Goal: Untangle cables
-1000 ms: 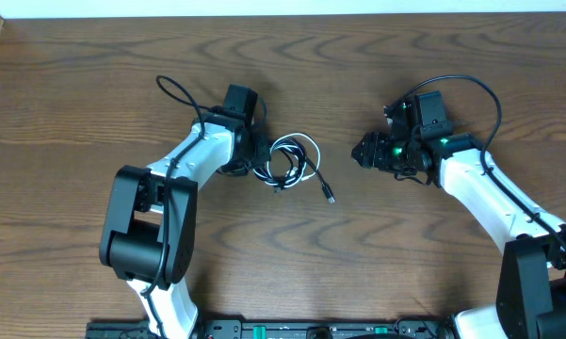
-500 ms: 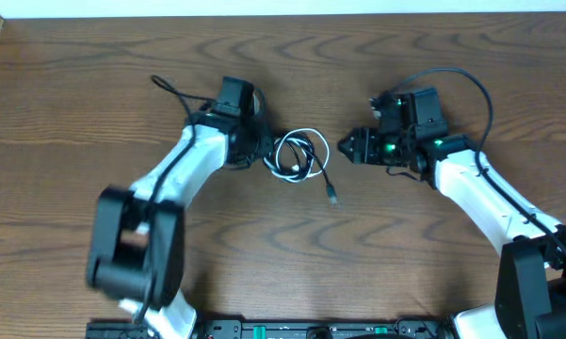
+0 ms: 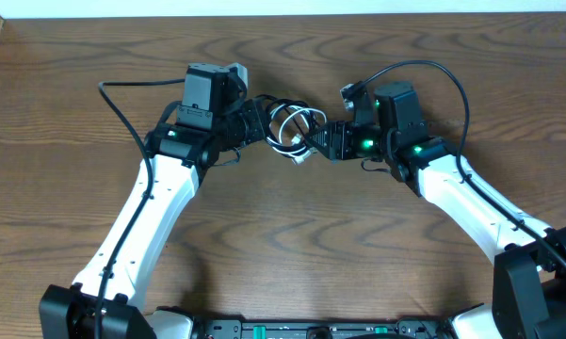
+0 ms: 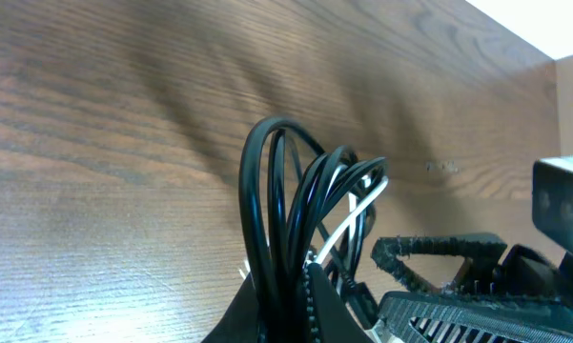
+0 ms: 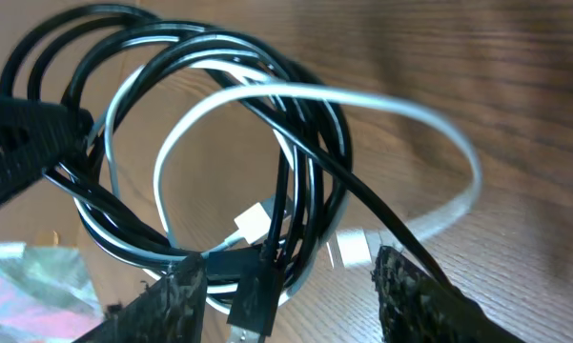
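Next, my left gripper pulls up from the coil, then lowers over the bare tabletop and releases the black cable (image 5: 296,181), as black and white cable pieces wind together.
The black cable (image 5: 296,181) and the white cable (image 5: 362,97) are wound together in one coil (image 3: 292,127), held off the table at mid-back. My left gripper (image 3: 257,121) is shut on the coil's left side. In the left wrist view its fingers (image 4: 291,286) pinch the black loops (image 4: 251,191), with a white strand (image 4: 353,211) beside them. My right gripper (image 3: 318,139) is at the coil's right side. It stands open (image 5: 291,295), its fingers either side of the coil's lower strands and a black plug (image 5: 253,305).
The wooden table (image 3: 283,245) spreads all round. Thick black arm wires (image 3: 122,85) (image 3: 457,80) loop behind the left arm and over the right arm. The table's back edge (image 3: 283,13) is close behind the grippers.
The left gripper has carried the coil up and towards the back right. The right gripper has moved left until its fingers straddle the coil, with the jaws somewhat narrower.
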### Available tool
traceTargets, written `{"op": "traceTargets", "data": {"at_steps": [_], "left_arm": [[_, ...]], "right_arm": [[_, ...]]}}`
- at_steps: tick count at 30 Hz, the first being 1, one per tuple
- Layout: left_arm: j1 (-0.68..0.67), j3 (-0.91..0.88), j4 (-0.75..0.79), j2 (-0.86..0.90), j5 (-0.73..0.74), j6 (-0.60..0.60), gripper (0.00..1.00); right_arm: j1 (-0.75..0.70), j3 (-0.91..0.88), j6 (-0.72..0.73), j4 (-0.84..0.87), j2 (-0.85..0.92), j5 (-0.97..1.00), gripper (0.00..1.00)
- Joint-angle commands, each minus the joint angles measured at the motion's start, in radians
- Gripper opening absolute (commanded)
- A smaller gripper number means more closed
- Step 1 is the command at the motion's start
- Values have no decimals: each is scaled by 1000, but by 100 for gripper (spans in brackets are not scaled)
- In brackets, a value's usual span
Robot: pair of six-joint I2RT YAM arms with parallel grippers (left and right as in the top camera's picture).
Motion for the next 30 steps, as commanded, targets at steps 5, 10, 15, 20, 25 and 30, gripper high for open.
{"op": "traceTargets", "data": {"at_steps": [5, 10, 15, 20, 25, 30], "left_arm": [[11, 16, 57, -3, 153, -53, 7], [11, 16, 96, -3, 266, -106, 7], [19, 16, 170, -3, 403, -151, 8], [58, 16, 274, -3, 589, -257, 7], [80, 16, 395, -3, 751, -377, 7], [82, 16, 518, -3, 798, -498, 7]], "right_arm": [[17, 18, 101, -16, -25, 85, 50], [32, 17, 150, -34, -23, 186, 44], [26, 17, 187, -114, -23, 303, 41], [8, 17, 184, -171, -22, 373, 40], [5, 17, 131, -174, -21, 373, 40], [4, 17, 106, -201, -21, 376, 41]]}}
